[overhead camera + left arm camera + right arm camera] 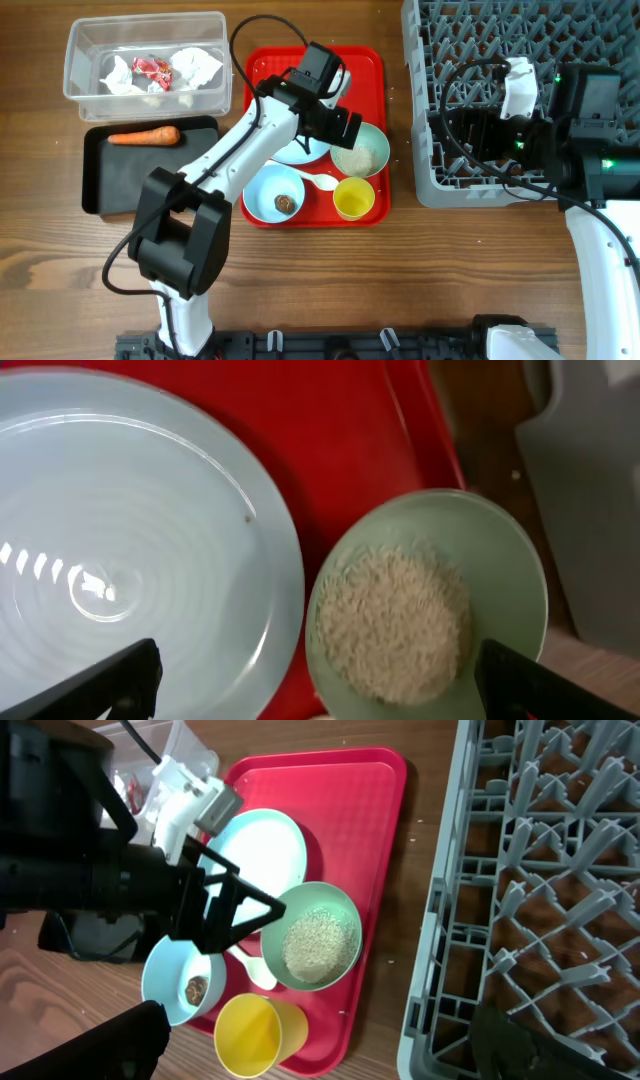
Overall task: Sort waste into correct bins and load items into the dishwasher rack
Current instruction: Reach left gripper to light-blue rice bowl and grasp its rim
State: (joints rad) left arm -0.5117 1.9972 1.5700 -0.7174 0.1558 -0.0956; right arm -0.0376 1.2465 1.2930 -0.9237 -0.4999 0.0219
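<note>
The rice bowl's rack-side rim [388,157] [545,610] lies below the robot's left gripper and to its right in the overhead view, so the gripper needs to go sideways and down onto it.
On the red tray [365,70] lie a pale blue plate [120,540], a green-blue bowl [362,150] of loose rice [395,625], a blue bowl [270,190] with a brown lump [285,204], a white spoon [322,181] and a yellow cup [354,197]. My left gripper [338,128] hovers open above the gap between plate and rice bowl, holding nothing. My right gripper [480,135] is open over the left part of the grey dishwasher rack [470,40]. The carrot [145,137] lies in the black tray [130,180]. Crumpled napkins [195,65] and a red wrapper [152,68] lie in the clear tub [90,40].
The tub and black tray sit left of the red tray, with the rack to its right. A strip of bare wooden table [400,260] runs along the front. The left arm's cable loops over the tray's back edge.
</note>
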